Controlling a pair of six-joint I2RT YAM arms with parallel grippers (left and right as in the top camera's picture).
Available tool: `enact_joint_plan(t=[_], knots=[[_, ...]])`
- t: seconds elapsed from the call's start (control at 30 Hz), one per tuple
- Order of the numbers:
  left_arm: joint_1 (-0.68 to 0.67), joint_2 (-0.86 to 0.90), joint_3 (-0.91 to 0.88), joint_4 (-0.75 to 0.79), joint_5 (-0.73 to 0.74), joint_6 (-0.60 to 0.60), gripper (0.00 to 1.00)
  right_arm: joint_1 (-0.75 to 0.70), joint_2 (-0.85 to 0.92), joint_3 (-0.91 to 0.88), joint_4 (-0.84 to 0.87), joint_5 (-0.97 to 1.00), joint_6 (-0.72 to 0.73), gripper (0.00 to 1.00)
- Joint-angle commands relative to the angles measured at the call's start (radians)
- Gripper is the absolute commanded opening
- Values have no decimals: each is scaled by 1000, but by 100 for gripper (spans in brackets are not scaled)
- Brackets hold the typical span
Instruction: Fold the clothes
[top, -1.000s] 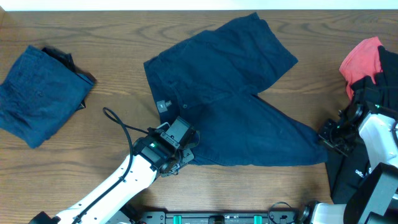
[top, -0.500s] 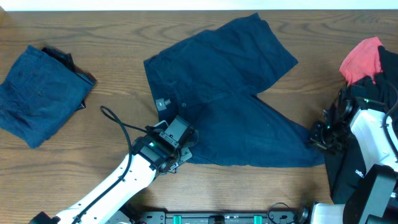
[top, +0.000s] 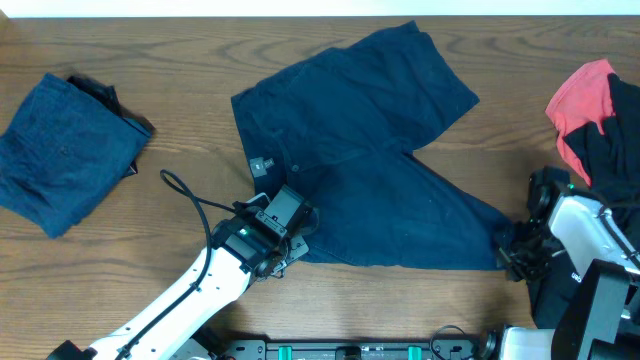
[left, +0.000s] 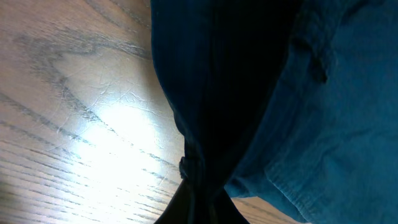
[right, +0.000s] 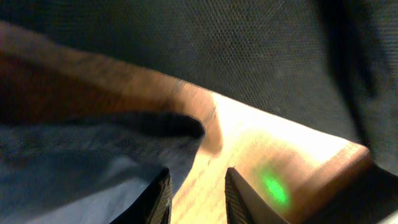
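The shorts' near edge is lying flat between both grippers. My left gripper needs to move up from the tabletop to lift that edge, then let go of the waistband corner (left: 194, 165).
Dark navy-blue shorts (top: 370, 150) lie spread flat mid-table, one leg toward the far edge, the other toward the right. My left gripper (top: 290, 250) is shut on the shorts' near-left waistband corner (left: 199, 168), the cloth bunched between its fingers. My right gripper (top: 515, 252) is open low over the wood at the right leg's hem corner (right: 124, 155); one finger is on the cloth edge, the other over bare table. A red piece (top: 580, 95) and a black piece (top: 615, 150) lie at the far right.
A folded navy garment (top: 65, 150) with a black bit under it lies at the far left. Black mesh cloth (right: 249, 56) lies just beyond my right gripper. The table's front edge is close to both grippers.
My right gripper has moved toward the front edge and down to the right leg's hem corner. The left gripper and the shorts have hardly moved.
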Motion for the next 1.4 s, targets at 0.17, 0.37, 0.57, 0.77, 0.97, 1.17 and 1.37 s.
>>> enact_joint_plan(t=[0.17,0.37,0.57,0.77,0.97,1.17,1.37], knots=[[5,-5,-6,-13,-33,16,6,3,-12,-100,230,18,37,29],[5,-5,-6,-37,-33,33,6,3,-12,-110,328,17,-21,24],[5,-5,-6,-41,-33,37,6,3,-12,-111,354,17,-35,24],[5,-5,-6,-41,-34,57,6,4,-11,-127,344,6,-35,1],[5,-26,3,-47,-14,135,6,3,-28,-104,345,-40,-130,1],[5,-135,69,-143,0,253,6,-3,-159,79,196,-62,-191,1],[5,-330,137,-258,0,306,6,-47,-324,349,24,-61,-291,1]])
